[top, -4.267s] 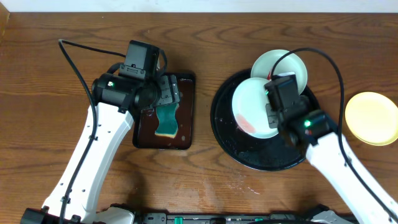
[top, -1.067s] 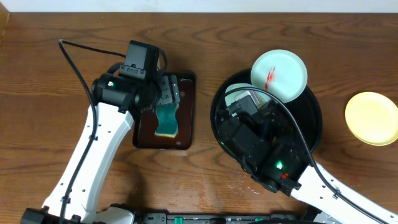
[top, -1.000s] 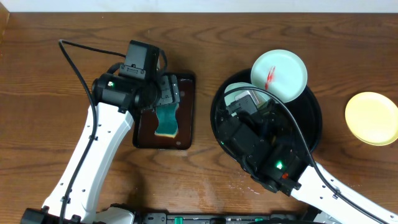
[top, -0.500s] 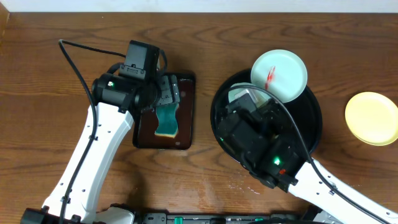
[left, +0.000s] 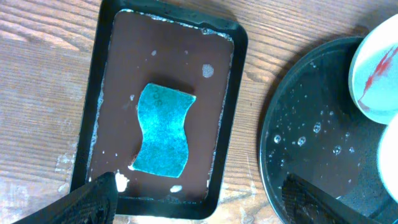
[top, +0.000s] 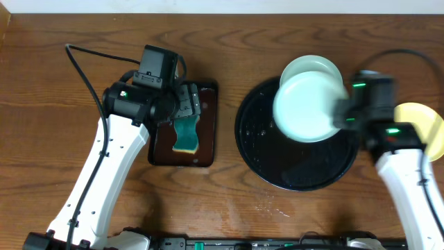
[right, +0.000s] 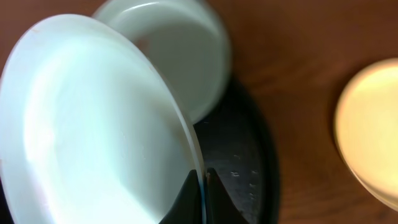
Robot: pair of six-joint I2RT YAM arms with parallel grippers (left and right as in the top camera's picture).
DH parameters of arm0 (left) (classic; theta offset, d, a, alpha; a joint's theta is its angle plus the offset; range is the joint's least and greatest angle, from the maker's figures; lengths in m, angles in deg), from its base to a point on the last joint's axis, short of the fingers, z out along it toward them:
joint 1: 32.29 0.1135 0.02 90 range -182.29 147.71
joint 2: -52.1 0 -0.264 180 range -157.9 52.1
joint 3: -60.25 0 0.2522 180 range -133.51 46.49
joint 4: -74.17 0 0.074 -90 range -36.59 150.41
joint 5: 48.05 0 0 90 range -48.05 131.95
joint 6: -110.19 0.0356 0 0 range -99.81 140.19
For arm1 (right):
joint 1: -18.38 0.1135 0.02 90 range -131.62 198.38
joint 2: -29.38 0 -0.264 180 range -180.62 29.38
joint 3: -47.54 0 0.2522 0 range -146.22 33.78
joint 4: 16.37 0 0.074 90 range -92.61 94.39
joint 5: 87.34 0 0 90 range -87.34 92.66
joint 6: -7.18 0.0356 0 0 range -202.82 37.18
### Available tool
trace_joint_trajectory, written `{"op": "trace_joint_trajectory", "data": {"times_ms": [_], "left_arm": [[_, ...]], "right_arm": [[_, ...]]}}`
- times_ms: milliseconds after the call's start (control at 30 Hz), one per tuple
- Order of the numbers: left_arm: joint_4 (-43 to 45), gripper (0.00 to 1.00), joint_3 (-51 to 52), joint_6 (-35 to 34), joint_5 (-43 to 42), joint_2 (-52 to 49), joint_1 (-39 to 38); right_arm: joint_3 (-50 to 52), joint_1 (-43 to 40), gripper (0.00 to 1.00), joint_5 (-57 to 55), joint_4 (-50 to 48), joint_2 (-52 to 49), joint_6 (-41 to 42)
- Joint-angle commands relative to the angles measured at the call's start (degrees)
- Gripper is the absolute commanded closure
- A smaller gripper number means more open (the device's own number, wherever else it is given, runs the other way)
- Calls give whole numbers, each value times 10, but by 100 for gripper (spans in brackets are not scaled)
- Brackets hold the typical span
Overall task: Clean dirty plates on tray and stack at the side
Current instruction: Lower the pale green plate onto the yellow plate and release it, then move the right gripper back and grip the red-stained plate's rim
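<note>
The pale yellow plate [top: 424, 135] [right: 374, 129] lies off the tray. I should next move my right gripper to the right in the overhead view and down to it to release.
My right gripper [top: 340, 115] is shut on the rim of a pale mint-white plate [top: 305, 107] and holds it tilted above the glossy black tray [top: 291, 170]. In the right wrist view the fingertips [right: 202, 190] pinch that plate's [right: 93, 124] edge. A second mint-white plate [top: 313, 62] lies behind it on the tray's far rim. The left wrist view shows a red smear on this second plate [left: 373, 78]. A pale yellow plate [top: 424, 135] lies on the table to the right, also in the right wrist view [right: 367, 137]. My left gripper [top: 184, 104] is open and empty.
A rectangular dark-brown tray [top: 208, 125] holds a blue-green sponge [top: 186, 135] with foam specks, under my left gripper [left: 208, 208]. The sponge [left: 163, 130] lies in the middle of it. Water drops dot the black tray [left: 311, 143].
My right arm has swung from the tray's middle to its right side, carrying the mint-white plate up over the tray. The left arm has not moved.
</note>
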Motion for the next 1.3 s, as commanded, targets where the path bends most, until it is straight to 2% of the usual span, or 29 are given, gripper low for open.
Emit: {"op": "trace_joint_trajectory", "data": {"times_ms": [0,133,267,433,600,633,700,767,800,933,1100,1200,1267], "left_arm": [[-2,15,-8,0,3,1,2],[-2,15,-8,0,3,1,2],[-2,15,-8,0,3,1,2],[-2,15,-8,0,3,1,2],[-2,15,-8,0,3,1,2],[-2,15,-8,0,3,1,2],[-2,15,-8,0,3,1,2],[-2,15,-8,0,3,1,2],[-2,15,-8,0,3,1,2],[-2,15,-8,0,3,1,2],[-2,15,-8,0,3,1,2],[-2,15,-8,0,3,1,2],[-2,15,-8,0,3,1,2]], "right_arm": [[-2,-152,99,137,0,-11,31],[-2,-296,99,137,-14,-45,78],[-2,-395,99,118,-52,-101,125],[-2,-463,99,94,-102,-181,150],[-2,-503,99,94,-102,-230,150],[-2,-508,97,99,-103,-233,149],[-3,-511,69,156,-117,-229,121],[-4,-502,55,248,-150,-216,70],[-4,-492,51,294,-167,-205,43],[-4,-423,46,360,-188,-151,2],[-4,-281,44,325,-186,-129,-85],[-4,-192,43,235,-190,-149,-143],[-4,-144,39,169,-207,-175,-174]]}}
